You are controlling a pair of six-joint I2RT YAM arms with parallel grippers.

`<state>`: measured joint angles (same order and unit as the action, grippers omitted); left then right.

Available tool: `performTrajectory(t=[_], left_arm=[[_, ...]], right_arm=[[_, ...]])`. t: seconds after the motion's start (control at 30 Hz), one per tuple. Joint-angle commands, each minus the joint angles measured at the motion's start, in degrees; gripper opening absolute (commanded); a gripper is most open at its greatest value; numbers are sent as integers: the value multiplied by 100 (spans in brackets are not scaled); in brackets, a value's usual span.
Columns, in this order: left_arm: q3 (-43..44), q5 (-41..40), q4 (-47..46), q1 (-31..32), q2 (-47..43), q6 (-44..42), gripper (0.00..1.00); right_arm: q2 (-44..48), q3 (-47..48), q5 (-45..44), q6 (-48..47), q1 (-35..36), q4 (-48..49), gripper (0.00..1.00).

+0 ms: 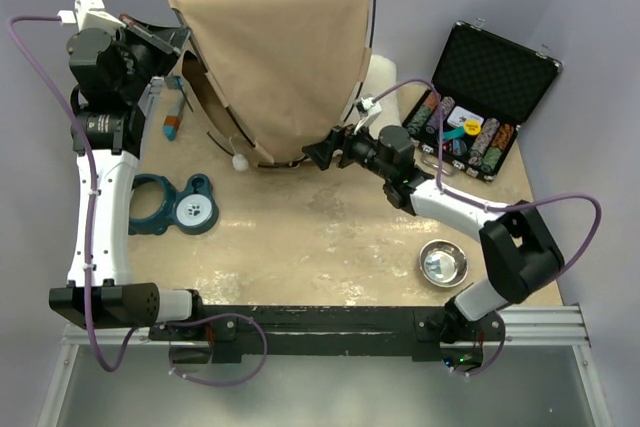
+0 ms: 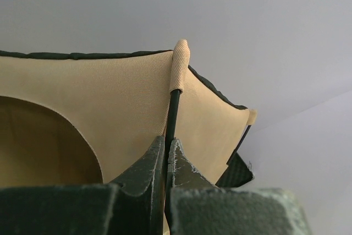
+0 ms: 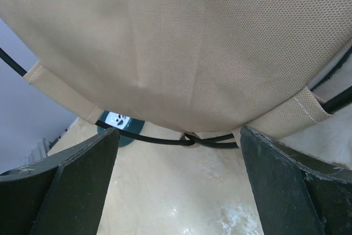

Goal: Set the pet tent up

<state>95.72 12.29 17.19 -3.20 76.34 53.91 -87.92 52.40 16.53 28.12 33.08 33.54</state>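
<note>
The tent's corner sleeve is past one finger, so my right gripper should back away from the fabric toward the poker chips. Then it should move onto the sleeve's pole end [image 1: 347, 120] [image 3: 320, 108].
The pet tent [image 1: 285, 67] stands tipped up at the back of the table, its tan fabric facing the camera and thin dark poles along its edges. My left gripper [image 1: 160, 42] is at the tent's upper left corner. In the left wrist view it [image 2: 166, 149] is shut on a thin dark pole [image 2: 172, 111] that runs up into a tan sleeve [image 2: 179, 64]. My right gripper [image 1: 318, 154] sits at the tent's lower edge, open with nothing between its fingers. In the right wrist view the tent fabric [image 3: 187, 42] hangs just ahead of the gripper [image 3: 179, 131], and two dark poles cross [image 3: 192, 138] beneath it.
An open black case of poker chips [image 1: 480, 97] lies at the back right. A metal bowl [image 1: 443, 262] sits near the right arm's base. A teal paw-print dish [image 1: 180, 205] and an orange-and-blue tube [image 1: 172, 117] lie at the left. A white cushion [image 1: 385, 82] shows behind the tent.
</note>
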Motion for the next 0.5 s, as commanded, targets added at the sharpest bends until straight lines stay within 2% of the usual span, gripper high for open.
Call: performTrajectory(t=[0.0,0.07,0.2,0.3,0.37,0.47], left_arm=[[78,-52,-594,-93,-180,49,0],[69,-60,-594,-102,-172,41,0],[87,-96,-629,-145,-137,41,0],[192,-96,-664,-198,-75,67,0],[262,-35,-673,-216,-22,93,0],[280,115,-717,-233,39,207,0]], right_arm=[[-120,463,104,220,-39,514,96],[-24,569,367,116,-39,286,96],[906,272,657,-210,-187,-398,96],[1425,-28,545,-376,-372,-970,98],[1506,-46,228,-535,-556,-1139,99],[1182,112,419,-606,-741,-1061,99]])
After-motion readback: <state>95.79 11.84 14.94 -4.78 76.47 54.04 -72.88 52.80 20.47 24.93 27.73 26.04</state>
